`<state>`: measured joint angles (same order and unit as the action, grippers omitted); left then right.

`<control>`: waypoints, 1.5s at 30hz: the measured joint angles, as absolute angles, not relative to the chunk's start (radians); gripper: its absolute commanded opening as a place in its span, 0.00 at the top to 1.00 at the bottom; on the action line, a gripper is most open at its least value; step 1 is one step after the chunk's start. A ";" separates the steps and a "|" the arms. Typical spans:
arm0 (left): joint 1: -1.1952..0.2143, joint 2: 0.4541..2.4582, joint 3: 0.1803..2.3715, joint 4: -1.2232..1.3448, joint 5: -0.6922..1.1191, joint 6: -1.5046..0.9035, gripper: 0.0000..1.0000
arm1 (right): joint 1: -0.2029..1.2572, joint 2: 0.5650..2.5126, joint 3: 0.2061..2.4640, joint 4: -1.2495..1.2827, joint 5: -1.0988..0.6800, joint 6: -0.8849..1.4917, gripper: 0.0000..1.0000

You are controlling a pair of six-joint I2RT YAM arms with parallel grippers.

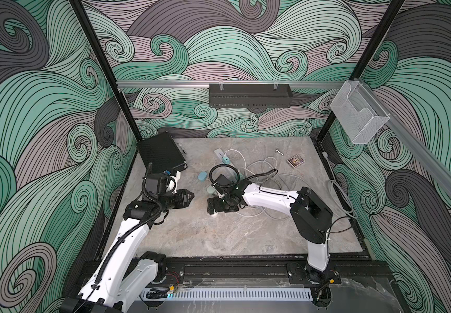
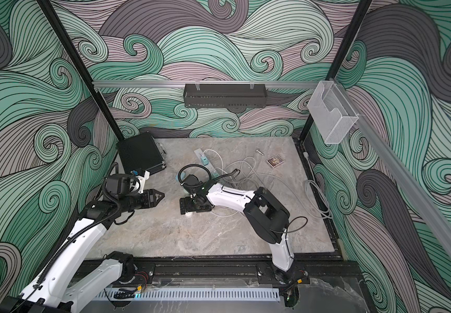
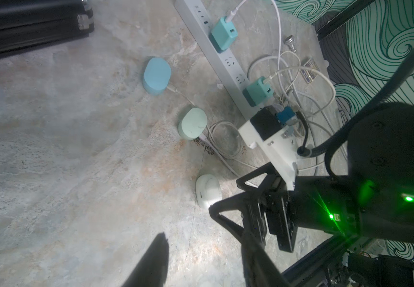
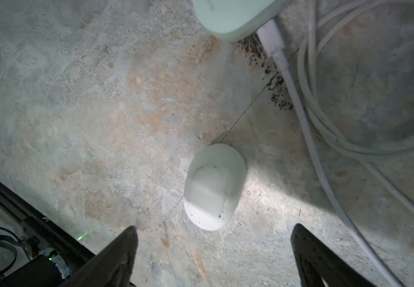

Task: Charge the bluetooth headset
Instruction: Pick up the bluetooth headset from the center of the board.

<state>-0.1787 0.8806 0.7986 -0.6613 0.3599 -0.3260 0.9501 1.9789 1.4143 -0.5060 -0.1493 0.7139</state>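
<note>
My right gripper's open fingers come down next around the long sides of the white headset case (image 1: 214,214) (image 4: 214,186) below, since the fingers stand wider than it.
A white headset case (image 4: 214,186) lies loose on the marble table (image 1: 219,238), with no cable in it. My right gripper (image 4: 214,227) hangs just over it, open, one finger on each side and neither touching. In both top views only the case's edge (image 1: 213,215) (image 2: 189,215) shows beneath the right gripper (image 1: 214,210). A mint case (image 3: 193,123) and a blue case (image 3: 156,75) each have a white cable plugged in. My left gripper (image 3: 204,233) stands open and empty to the left (image 1: 190,195), apart from all three cases.
A white power strip (image 3: 225,57) carries two teal chargers (image 3: 223,33) (image 3: 259,94), with loose white cables (image 4: 325,124) coiled beside it. A black case (image 1: 162,154) sits at the back left. A small card box (image 1: 295,161) and a metal piece (image 1: 279,152) lie at the back right.
</note>
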 measured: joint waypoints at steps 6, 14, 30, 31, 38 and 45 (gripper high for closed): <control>-0.179 0.879 0.796 -0.702 0.393 -0.326 0.53 | 0.963 2.010 1.448 -0.518 -0.104 0.743 0.23; -0.179 0.879 0.783 -0.703 0.412 -0.325 0.53 | 0.975 2.049 1.497 -0.537 -0.066 0.780 0.40; -0.179 0.880 0.783 -0.703 0.424 -0.321 0.53 | 0.988 2.131 1.554 -0.565 -0.040 0.802 0.68; -0.179 0.880 0.783 -0.703 0.424 -0.321 0.53 | 0.988 2.129 1.552 -0.565 -0.042 0.801 0.69; -0.179 0.902 0.773 -0.647 0.481 -0.287 0.55 | 0.962 1.975 1.430 -0.521 -0.148 0.756 0.78; -0.179 0.897 0.663 -0.348 0.639 -0.310 0.49 | 0.826 1.700 1.325 -0.357 -0.442 0.744 0.78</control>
<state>-0.1791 0.8974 0.6628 -0.3481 0.6388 -0.3103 0.8265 1.7004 1.3247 -0.3569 -0.4416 0.7444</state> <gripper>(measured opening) 0.485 0.416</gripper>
